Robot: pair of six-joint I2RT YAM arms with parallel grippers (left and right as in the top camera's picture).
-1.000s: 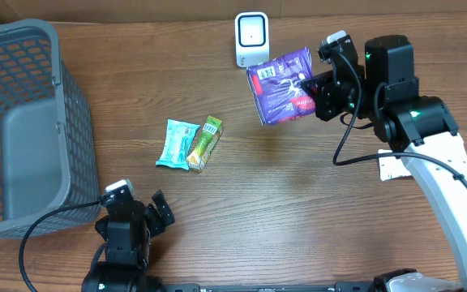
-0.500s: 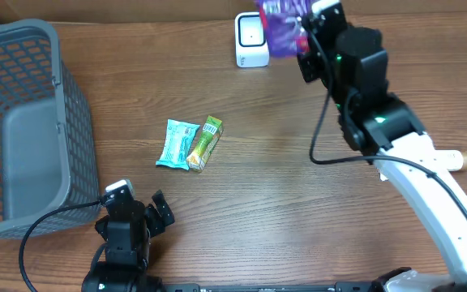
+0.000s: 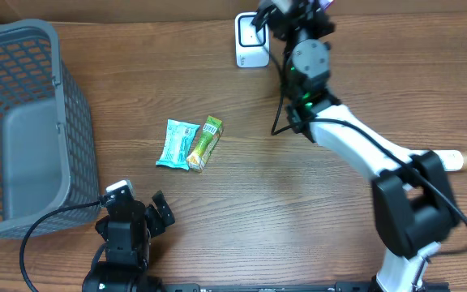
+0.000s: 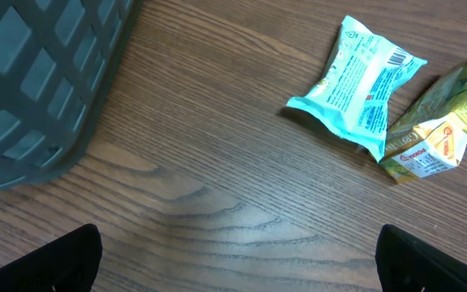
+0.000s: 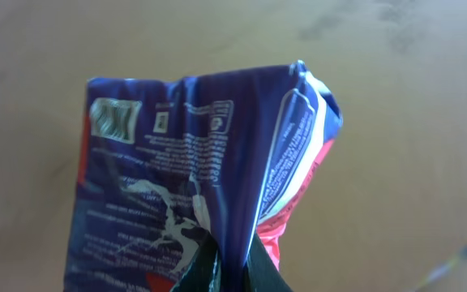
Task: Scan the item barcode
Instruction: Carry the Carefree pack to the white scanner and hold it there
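The bag in my right gripper goes down for release next onto open wood (image 3: pixel 425 127) beside the white packet, below the gripper and to its right in the overhead view.
A purple snack bag (image 5: pixel 193 178) with white print and a red edge fills the right wrist view, its fold pinched between my right gripper's (image 5: pixel 227 272) jaws. Overhead, that gripper (image 3: pixel 286 12) reaches to the table's far edge, right beside the white scanner (image 3: pixel 251 40). The bag is almost wholly cut off by the frame's top there. My left gripper (image 3: pixel 128 212) rests at the near left, open and holding nothing, with its dark fingertips (image 4: pixel 71 259) set wide apart over bare wood.
A teal packet (image 3: pixel 177 143) and a green packet (image 3: pixel 204 143) lie side by side mid-table; they also show ahead of the left gripper as the teal packet (image 4: pixel 363 85) and green packet (image 4: pixel 440 122). A grey mesh basket (image 3: pixel 23 122) stands at the left edge.
The right arm has swung the purple bag from right of the scanner up to the far edge above it, taking the bag mostly out of the overhead view. The left arm has not moved.
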